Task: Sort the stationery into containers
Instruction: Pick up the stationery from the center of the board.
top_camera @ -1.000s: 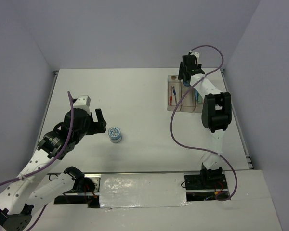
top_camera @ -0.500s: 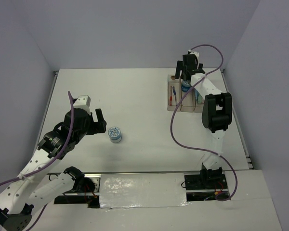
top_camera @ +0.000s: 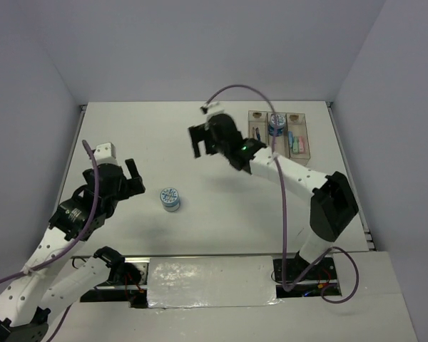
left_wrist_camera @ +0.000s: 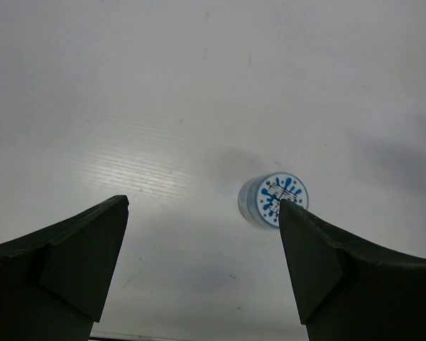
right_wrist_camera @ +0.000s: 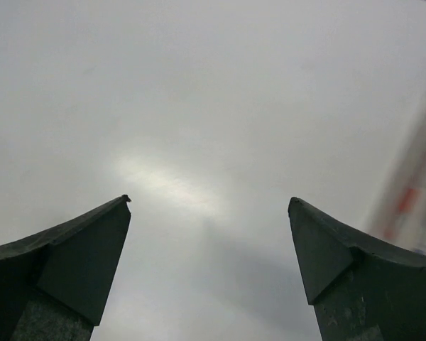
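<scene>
The blue-white tub is still standing outside the tray, so I will move my right gripper back, to the left in the top view, and down around it.
One blue-white tub stands on the table, right of my open, empty left gripper (top_camera: 136, 177). In the left wrist view the tub (left_wrist_camera: 273, 200) lies just beyond the right fingertip (left_wrist_camera: 319, 249), and the left gripper (left_wrist_camera: 202, 209) is apart from it. The clear three-compartment tray (top_camera: 304, 151) stands at the back right. It holds pens (top_camera: 255, 134) in its left compartment, a second tub in the middle one and clips (top_camera: 296, 142) in the right one. My right gripper (top_camera: 195, 142) is open and empty over the table's middle, left of the tray. In its wrist view the right gripper (right_wrist_camera: 209, 206) shows only bare table between the fingers.
The tray shows as a blur (right_wrist_camera: 419, 185) at the right edge of the right wrist view. The right arm's purple cable (top_camera: 232, 89) arcs above the table's back. The table's raised rim (top_camera: 80, 108) runs along the left and right sides.
My right arm has swung left from over the tray to the table's middle, leaving a tub in the middle compartment. My left gripper drew back slightly from the other tub.
</scene>
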### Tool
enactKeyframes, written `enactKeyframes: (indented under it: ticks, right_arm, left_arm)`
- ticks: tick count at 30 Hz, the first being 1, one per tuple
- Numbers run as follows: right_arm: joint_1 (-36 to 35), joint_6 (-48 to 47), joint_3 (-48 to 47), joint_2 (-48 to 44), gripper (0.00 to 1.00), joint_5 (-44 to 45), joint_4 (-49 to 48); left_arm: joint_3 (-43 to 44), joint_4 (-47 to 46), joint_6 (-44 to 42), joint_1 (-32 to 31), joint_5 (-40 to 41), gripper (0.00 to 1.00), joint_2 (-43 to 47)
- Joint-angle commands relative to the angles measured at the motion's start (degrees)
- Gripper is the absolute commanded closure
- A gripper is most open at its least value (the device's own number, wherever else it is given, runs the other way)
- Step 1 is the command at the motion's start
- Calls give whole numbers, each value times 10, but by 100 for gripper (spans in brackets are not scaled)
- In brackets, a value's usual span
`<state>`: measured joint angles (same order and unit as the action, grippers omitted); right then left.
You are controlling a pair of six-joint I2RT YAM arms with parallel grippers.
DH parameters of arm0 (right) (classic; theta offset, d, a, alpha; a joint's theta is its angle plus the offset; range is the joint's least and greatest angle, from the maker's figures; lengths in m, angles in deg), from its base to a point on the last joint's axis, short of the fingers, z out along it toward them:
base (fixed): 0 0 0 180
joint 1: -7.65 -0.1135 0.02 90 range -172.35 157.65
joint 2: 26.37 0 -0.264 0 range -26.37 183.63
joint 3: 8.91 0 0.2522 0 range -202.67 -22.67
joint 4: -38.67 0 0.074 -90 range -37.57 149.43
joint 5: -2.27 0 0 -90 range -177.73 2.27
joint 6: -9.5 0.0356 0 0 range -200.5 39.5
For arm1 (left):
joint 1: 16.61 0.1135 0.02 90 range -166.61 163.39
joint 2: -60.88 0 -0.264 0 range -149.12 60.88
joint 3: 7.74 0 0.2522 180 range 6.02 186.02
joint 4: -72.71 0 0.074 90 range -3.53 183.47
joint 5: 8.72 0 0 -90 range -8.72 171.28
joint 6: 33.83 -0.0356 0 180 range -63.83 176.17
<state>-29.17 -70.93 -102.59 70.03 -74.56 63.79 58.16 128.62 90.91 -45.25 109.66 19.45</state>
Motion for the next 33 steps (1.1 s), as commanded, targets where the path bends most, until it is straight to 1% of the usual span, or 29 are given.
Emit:
enactKeyframes:
  ticks: [1, 2, 3, 4, 5, 6, 8, 10, 12, 16, 20, 22, 27, 29, 30, 31, 33]
  right_arm:
    - [-82, 29, 44, -3, 0, -16, -41]
    - [-128, 32, 45, 4, 0, -8, -40]
    - [-148, 39, 39, 24, 0, 8, -39]
    - [-189, 37, 34, 34, 0, 13, -40]
    - [-208, 34, 28, 56, 0, 24, -41]
    - [-224, 32, 13, 69, 0, 53, -39]
    - [-257, 35, -20, 105, 0, 83, -17]
    - [-267, 38, -32, 123, 0, 82, -5]
    - [-279, 43, -31, 137, 0, 78, -15]
    - [-281, 48, -29, 152, 0, 84, -19]
    - [-281, 45, -22, 165, 1, 62, -34]
    - [-281, 45, -18, 171, 5, 46, -39]
    - [-280, 45, -22, 178, 5, 39, -43]
    - [-280, 44, -26, 180, 9, 32, -43]
    - [-280, 44, -27, 181, 19, 30, -42]
    - [-280, 43, -28, 184, 27, 28, -43]
    - [-280, 41, -24, 181, 49, 31, -55]
  left_arm:
    - [29, 29, 57, 24, 96, 1, 20]
    - [34, 61, 70, 29, 134, 1, 21]
    - [39, 75, 83, 37, 154, 1, 24]
    - [44, 93, 104, 39, 181, 1, 34]
    - [44, 97, 111, 43, 186, 1, 41]
    - [42, 97, 116, 46, 189, 1, 57]
    - [37, 84, 111, 48, 184, 1, 75]
    - [26, 69, 96, 49, 179, 1, 94]
    - [25, 64, 91, 49, 169, 1, 100]
    - [25, 57, 82, 49, 155, 1, 95]
    - [22, 40, 60, 49, 128, 1, 84]
    - [21, 36, 56, 49, 119, 1, 81]
    - [17, 25, 43, 49, 102, 1, 78]
    - [17, 23, 41, 49, 99, 1, 77]
    - [17, 22, 40, 49, 99, 1, 77]
    - [17, 21, 39, 49, 96, 1, 77]
    - [16, 20, 38, 49, 95, 1, 78]
